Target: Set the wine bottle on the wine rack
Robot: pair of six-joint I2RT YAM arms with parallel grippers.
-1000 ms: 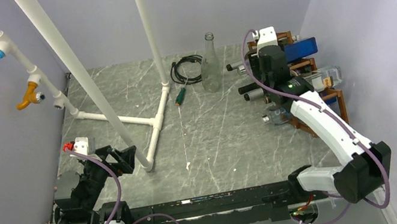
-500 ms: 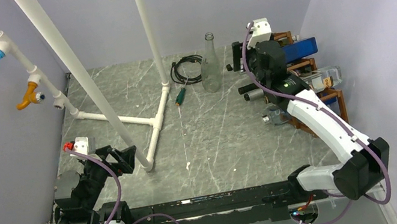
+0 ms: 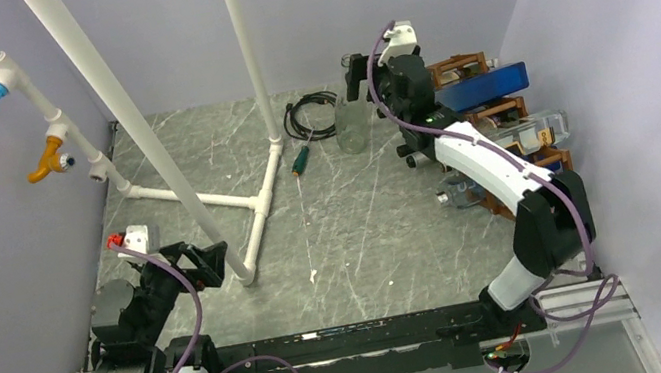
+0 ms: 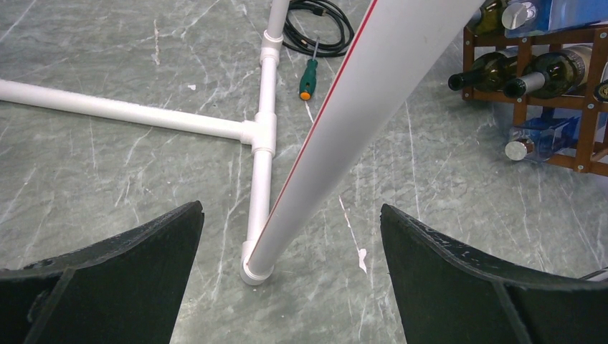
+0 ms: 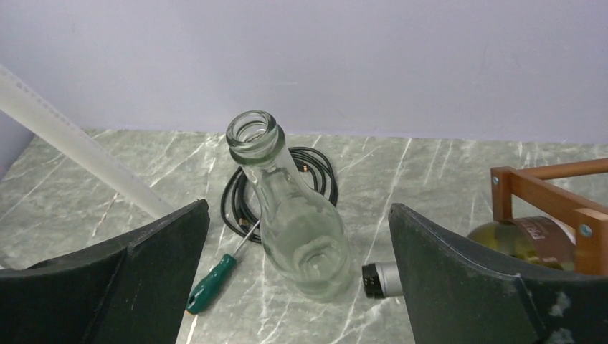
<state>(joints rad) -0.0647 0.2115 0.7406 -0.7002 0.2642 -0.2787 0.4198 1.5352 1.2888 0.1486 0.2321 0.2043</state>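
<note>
The bottle's neck [image 3: 348, 79] [image 5: 269, 163] is still beyond my open fingers. The right gripper shifts to the left in the top view around the bottle's neck next.
A clear glass wine bottle [image 3: 351, 120] stands upright at the back of the table, left of the wine rack [image 3: 503, 109]. In the right wrist view the bottle [image 5: 301, 229] shows between my open fingers, a little beyond them and untouched. My right gripper [image 3: 380, 97] is open and empty, just right of the bottle's neck; it also shows in its own view [image 5: 298, 208]. The reddish-brown rack [image 5: 545, 188] holds several lying bottles and shows in the left wrist view [image 4: 527, 54]. My left gripper [image 3: 205, 266] is open and empty at the near left, as its own view [image 4: 290, 209] shows.
A white pipe frame [image 3: 255, 214] crosses the left and middle of the table, its slanted pipe [image 4: 344, 122] right before my left gripper. A black cable coil [image 3: 309, 114] and a green screwdriver [image 3: 301, 160] lie left of the bottle. Walls close in on both sides.
My right arm has swung left, away from the rack's front, and its gripper now faces the clear bottle. The left arm has not moved.
</note>
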